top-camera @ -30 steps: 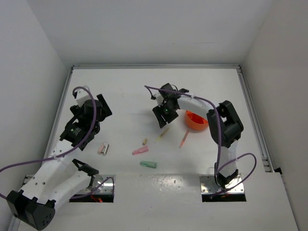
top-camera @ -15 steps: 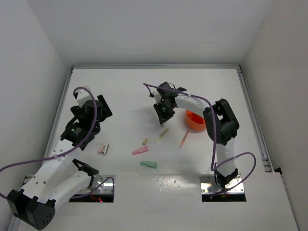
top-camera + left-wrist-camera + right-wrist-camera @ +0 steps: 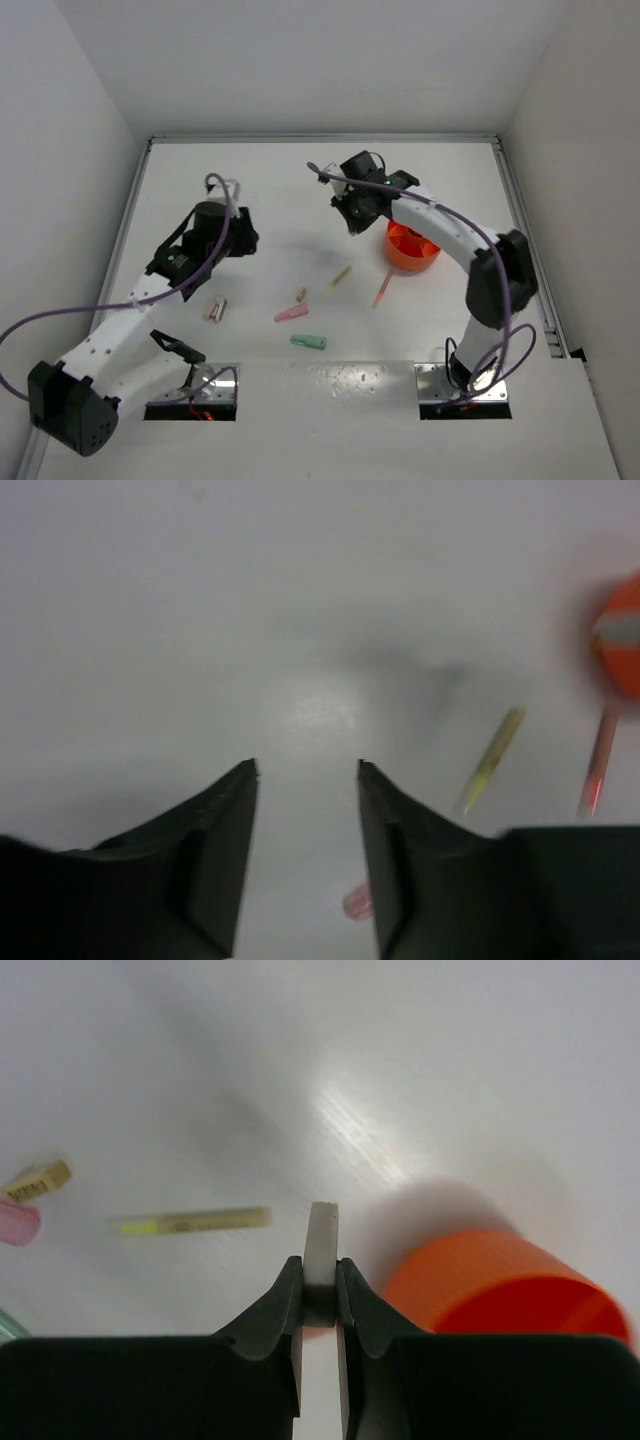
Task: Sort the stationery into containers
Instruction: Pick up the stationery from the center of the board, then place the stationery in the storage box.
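Observation:
The right gripper shifts the block [image 3: 320, 1235] it holds to the right in the top view next, over the orange cup's opening to release it.
My right gripper [image 3: 320, 1265] is shut on a small whitish block [image 3: 320, 1235] and holds it above the table, just left of the orange cup [image 3: 500, 1285]. In the top view this gripper [image 3: 355, 215] is left of the cup [image 3: 410, 247]. My left gripper [image 3: 307, 770] is open and empty over bare table; in the top view it [image 3: 238, 238] is at mid-left. On the table lie a yellow stick [image 3: 338, 280], a pink stick [image 3: 382, 290], a beige bit [image 3: 300, 294], a pink marker [image 3: 291, 314], a green marker [image 3: 308, 342] and a pink-and-grey piece [image 3: 215, 308].
White walls close the table at the back and both sides. The arm base plates [image 3: 190, 392] sit at the near edge. The left wrist view shows the yellow stick [image 3: 490, 758], the pink stick [image 3: 598, 765] and the cup's edge [image 3: 625, 635] ahead to the right.
The left arm has swung right toward the middle of the table. The right gripper has risen and moved back and right, toward the cup, with the whitish block in it.

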### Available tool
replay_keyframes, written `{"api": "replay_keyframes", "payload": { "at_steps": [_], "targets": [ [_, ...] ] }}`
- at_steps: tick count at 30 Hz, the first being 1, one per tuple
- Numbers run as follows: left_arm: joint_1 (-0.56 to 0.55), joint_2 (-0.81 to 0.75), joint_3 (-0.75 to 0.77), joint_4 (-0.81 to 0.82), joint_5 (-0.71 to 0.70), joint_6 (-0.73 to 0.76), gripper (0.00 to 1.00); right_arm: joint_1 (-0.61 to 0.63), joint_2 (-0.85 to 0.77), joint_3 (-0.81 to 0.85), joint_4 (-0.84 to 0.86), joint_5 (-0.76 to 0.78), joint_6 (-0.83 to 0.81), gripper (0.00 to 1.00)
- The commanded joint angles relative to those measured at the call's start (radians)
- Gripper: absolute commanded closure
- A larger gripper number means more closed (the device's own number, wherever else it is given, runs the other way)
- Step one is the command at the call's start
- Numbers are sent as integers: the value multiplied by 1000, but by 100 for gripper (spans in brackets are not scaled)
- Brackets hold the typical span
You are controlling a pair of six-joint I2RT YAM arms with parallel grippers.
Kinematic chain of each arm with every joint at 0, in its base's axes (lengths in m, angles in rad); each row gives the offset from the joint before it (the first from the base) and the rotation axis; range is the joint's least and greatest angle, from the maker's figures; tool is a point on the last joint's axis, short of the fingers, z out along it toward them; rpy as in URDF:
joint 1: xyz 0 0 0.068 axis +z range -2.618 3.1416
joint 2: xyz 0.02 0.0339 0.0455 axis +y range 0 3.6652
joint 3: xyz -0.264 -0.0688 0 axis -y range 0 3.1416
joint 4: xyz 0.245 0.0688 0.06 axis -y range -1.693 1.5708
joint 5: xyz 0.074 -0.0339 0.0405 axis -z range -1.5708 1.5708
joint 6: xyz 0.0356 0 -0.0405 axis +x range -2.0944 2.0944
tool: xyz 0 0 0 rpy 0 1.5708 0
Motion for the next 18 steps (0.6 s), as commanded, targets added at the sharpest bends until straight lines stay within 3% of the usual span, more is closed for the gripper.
{"api": "replay_keyframes", "payload": {
  "at_steps": [1, 3, 6, 18],
  "targets": [
    [-51, 141, 43, 25, 280, 88, 42, -19, -168, 11, -63, 160, -162, 100],
    [-100, 193, 53, 2, 280, 100, 30, -19, -211, -24, -74, 228, -196, 100],
    [-151, 256, 79, -24, 227, 100, 20, -19, -238, -35, -84, 272, -214, 100],
    [-205, 376, 119, -46, 194, 100, 22, -58, -44, 40, -122, 364, -214, 100]
  ]
}}
